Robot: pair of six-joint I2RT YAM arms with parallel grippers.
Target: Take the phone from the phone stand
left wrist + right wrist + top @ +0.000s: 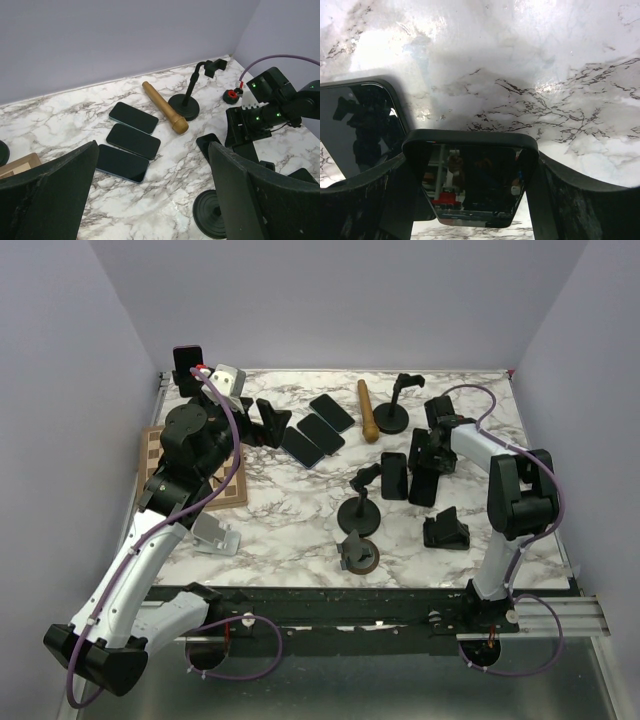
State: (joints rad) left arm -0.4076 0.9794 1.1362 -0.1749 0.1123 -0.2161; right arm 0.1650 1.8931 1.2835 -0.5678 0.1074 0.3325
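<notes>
I will next move my right gripper slightly outward and toward the second phone, then open it on the empty marble beside that phone.
My right gripper (425, 465) is shut on a black phone (470, 175), with one finger on each long edge. The glossy screen faces the wrist camera, and only marble shows beyond its top edge. From above, this phone (423, 488) hangs below the right wrist at mid-right. A second black phone (394, 476) is just to its left and also shows as a second phone (355, 125) in the right wrist view. An empty black wedge phone stand (445, 530) sits nearer the front edge. My left gripper (262, 422) hovers open over the back left, with nothing between its fingers (55, 190).
Three phones (133, 141) lie flat side by side at the back centre beside a wooden stick (165, 107). Gooseneck stands rise at the back (185, 106) and mid-table (358, 502). A white stand (215, 535), a wooden board (155, 455) and a phone on a stand (187, 365) sit on the left.
</notes>
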